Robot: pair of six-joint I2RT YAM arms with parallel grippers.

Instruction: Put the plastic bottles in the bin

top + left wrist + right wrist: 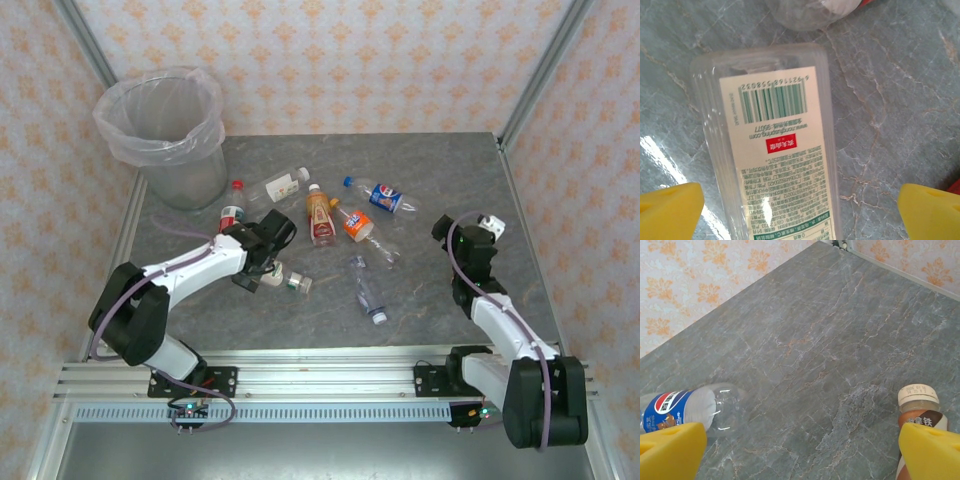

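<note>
Next, my left gripper lowers over the labelled body of the clear bottle (782,175) and closes. It lies below, and the open fingers already straddle its sides.
Several plastic bottles lie on the grey marble table (420,160), between the arms. The bin (172,135), grey with a clear bag over its rim, stands at the far left corner. My left gripper (262,252) hovers open over a clear bottle with a white and green label (775,150). That bottle lies between the yellow fingertips (670,210), nearer the left one, and its cap end (292,283) pokes out below the gripper. My right gripper (458,238) is open over bare table, with a Pepsi bottle (685,407) to its left and a brown bottle with a white cap (918,405) by its right finger.
Further bottles lie mid-table: a red-capped one (232,208), a clear one (278,185), two orange-labelled ones (320,215) (355,222) and a crushed clear one (368,290). Metal frame posts and patterned walls close in the table on three sides.
</note>
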